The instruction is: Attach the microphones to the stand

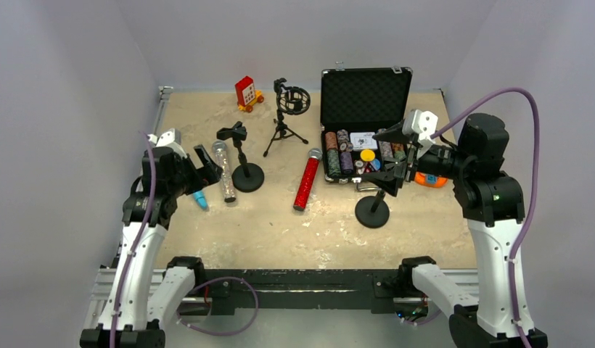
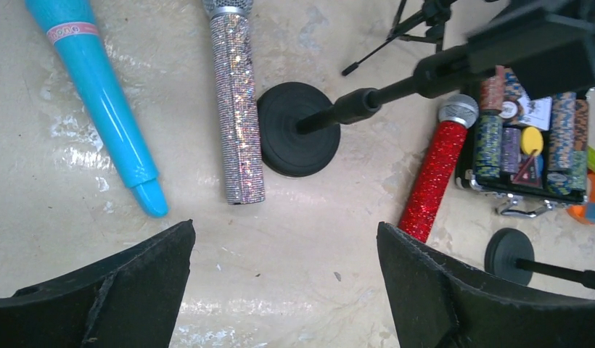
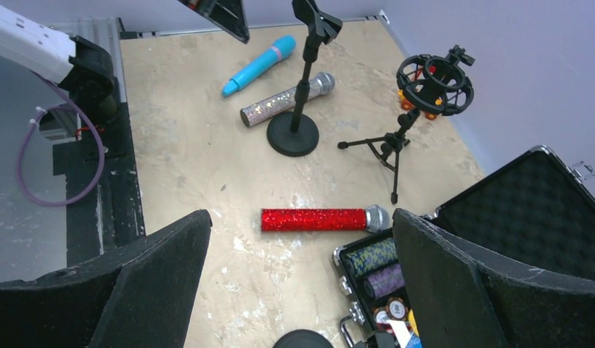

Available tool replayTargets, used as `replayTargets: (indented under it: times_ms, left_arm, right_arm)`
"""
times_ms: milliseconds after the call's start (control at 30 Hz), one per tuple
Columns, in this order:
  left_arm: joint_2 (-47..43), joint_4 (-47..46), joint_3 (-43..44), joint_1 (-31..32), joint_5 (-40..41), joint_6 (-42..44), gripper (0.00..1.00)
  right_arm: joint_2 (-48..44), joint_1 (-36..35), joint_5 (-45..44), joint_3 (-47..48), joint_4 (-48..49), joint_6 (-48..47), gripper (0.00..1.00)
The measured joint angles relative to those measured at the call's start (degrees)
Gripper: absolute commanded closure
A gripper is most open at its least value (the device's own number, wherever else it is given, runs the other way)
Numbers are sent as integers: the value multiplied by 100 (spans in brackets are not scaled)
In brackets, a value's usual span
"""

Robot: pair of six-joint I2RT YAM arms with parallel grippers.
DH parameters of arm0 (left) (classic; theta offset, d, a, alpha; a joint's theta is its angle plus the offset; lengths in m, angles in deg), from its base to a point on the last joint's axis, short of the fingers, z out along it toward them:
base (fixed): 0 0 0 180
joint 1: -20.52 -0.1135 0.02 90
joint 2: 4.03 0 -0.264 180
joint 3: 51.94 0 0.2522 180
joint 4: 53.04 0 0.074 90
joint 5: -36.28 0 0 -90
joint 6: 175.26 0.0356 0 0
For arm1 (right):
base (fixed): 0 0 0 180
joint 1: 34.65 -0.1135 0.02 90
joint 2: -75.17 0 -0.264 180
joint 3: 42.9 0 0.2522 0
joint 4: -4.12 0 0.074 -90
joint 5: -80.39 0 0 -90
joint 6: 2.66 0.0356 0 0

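My left gripper needs to move outward and down along the body of the silver-glitter microphone that lies flat beside the round-base stand. It should have its fingers on both sides of the glittered body, just below the microphone's head (image 1: 221,161) (image 2: 231,45).
Three microphones lie on the table. The silver-glitter microphone (image 1: 223,170) lies beside a round-base stand (image 1: 245,174), with the light-blue microphone (image 1: 199,199) to its left. The red-glitter microphone (image 1: 307,180) lies in the middle. A tripod stand with a ring mount (image 1: 291,101) stands at the back, and a second round-base stand (image 1: 372,210) at the right. My left gripper (image 1: 207,168) is open and empty above the blue (image 2: 99,94) and silver (image 2: 236,109) microphones. My right gripper (image 1: 385,158) is open and empty, raised above the second stand, with the red microphone (image 3: 320,219) between its fingers in its wrist view.
An open black case of poker chips (image 1: 363,156) stands at the back right, close to the right gripper. A red toy (image 1: 247,93) sits at the back, and an orange object (image 1: 431,179) lies by the right arm. Grey walls enclose the table.
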Motion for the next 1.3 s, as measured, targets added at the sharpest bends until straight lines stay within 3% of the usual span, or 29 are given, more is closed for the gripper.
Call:
replayTargets:
  times_ms: [300, 733, 1300]
  left_arm:
    - [933, -376, -363, -33, 223, -2, 1]
    - [2730, -1213, -236, -116, 179, -293, 2]
    - [5239, -1292, 1281, -271, 289, -291, 23]
  right_arm:
    - [20, 0, 289, -162, 260, 94, 1]
    - [22, -2, 433, -304, 352, 203, 1]
    - [26, -2, 448, -326, 398, 269, 1]
